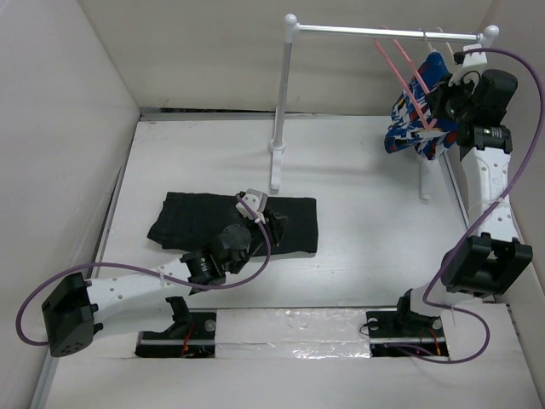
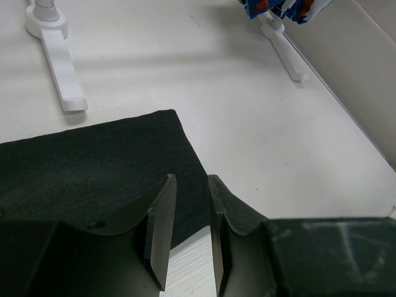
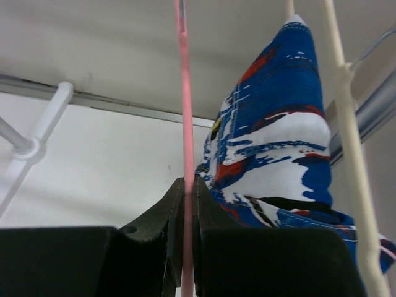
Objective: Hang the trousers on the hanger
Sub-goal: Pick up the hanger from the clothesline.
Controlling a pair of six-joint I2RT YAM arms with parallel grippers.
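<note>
My right gripper moves back and down from the bar to my left gripper beside the trousers next and releases the pink hanger (image 1: 400, 72) to it, because the hanger is still far from the trousers.
The black trousers (image 1: 204, 217) lie folded flat on the table left of centre; their right end takes up only the lower left of the left wrist view (image 2: 93, 167). My left gripper (image 1: 274, 227) hovers over the trousers' right near edge, its jaws (image 2: 192, 180) a narrow gap apart with nothing between them. The pink hanger (image 1: 400, 72) hangs from the rail at the back right. My right gripper (image 1: 436, 119) is shut on the hanger's thin pink bar (image 3: 184, 93), which runs straight up out of the closed jaws (image 3: 188, 180).
A white clothes rack (image 1: 281, 111) stands at the back, its feet (image 2: 59, 62) near the trousers. A blue, white and red garment (image 1: 417, 128) hangs on a cream hanger (image 3: 346, 124) right beside the pink one. White walls enclose the table.
</note>
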